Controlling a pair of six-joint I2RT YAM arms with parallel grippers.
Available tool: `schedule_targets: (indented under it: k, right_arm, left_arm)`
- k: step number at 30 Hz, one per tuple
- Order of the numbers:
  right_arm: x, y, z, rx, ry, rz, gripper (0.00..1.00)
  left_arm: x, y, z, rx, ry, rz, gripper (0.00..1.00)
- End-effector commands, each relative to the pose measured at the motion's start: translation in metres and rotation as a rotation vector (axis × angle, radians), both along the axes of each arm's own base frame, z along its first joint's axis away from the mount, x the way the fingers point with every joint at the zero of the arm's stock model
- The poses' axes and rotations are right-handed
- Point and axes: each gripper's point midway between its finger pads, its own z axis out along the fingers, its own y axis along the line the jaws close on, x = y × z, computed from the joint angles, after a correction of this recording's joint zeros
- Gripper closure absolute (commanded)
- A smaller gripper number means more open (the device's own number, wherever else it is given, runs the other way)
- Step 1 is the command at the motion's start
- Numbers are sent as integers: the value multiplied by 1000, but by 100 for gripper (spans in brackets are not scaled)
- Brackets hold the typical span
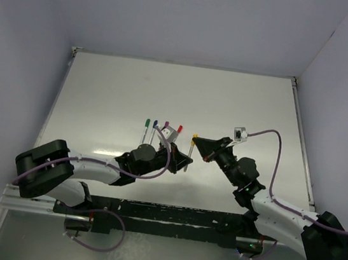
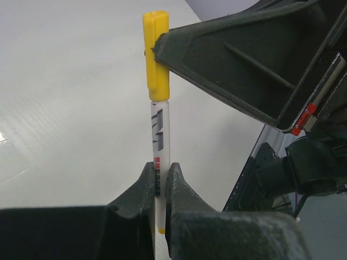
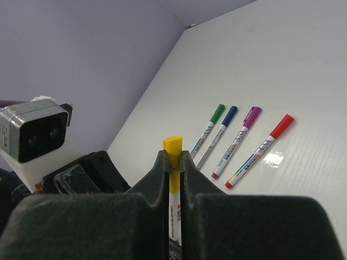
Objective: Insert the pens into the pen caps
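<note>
The pen in my left gripper has its yellow cap on. The pen should next go outward and down to the bare tabletop (image 1: 185, 140) beside the red pen, and I will let go of it there.
A white pen (image 2: 160, 135) with a yellow cap (image 2: 154, 54) on its upper end is held between both grippers above the table. My left gripper (image 2: 159, 169) is shut on the pen's barrel near its lower end. My right gripper (image 3: 173, 155) is shut on the yellow cap (image 3: 173, 149); one of its fingers (image 2: 233, 70) presses the cap's side. In the top view the grippers meet at the middle, left (image 1: 185, 159), right (image 1: 197, 140). Capped pens lie side by side behind: green (image 3: 217, 114), blue (image 3: 230, 112), magenta (image 3: 252, 114), red (image 3: 282, 125).
The white table (image 1: 247, 107) is walled at the back and on both sides. The row of capped pens (image 1: 161, 127) lies just behind the left wrist, partly hidden by it. The left wrist camera (image 3: 32, 132) sits close to my right gripper.
</note>
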Motion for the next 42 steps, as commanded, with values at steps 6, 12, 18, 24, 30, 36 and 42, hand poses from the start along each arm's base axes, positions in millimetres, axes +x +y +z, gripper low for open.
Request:
schedule_targets:
  k: [6,12,18,24,30,36,42]
  right_arm:
    - [-14,11,-13,-14,16,88,100]
    - [-20,15,-28,-69,56,131,100]
    - [-26,15,-46,-129,99,153,100]
    - [-31,16,-67,-201,151,172,100]
    - [-37,16,-91,-272,212,188,100]
    - [-45,21,-108,-354,250,218,100]
    - [-52,29,-116,-380,259,233,100]
  left_arm:
    - [14,-3,73,-192,-169,55,100]
    - [22,4,91,-239,-208,98,100]
    - [34,16,108,-250,-246,157,100]
    - [49,27,124,-272,-277,195,100]
    - [59,30,136,-321,-287,187,100]
    - [61,28,146,-338,-310,165,100]
    - [64,30,150,-338,-317,167,100]
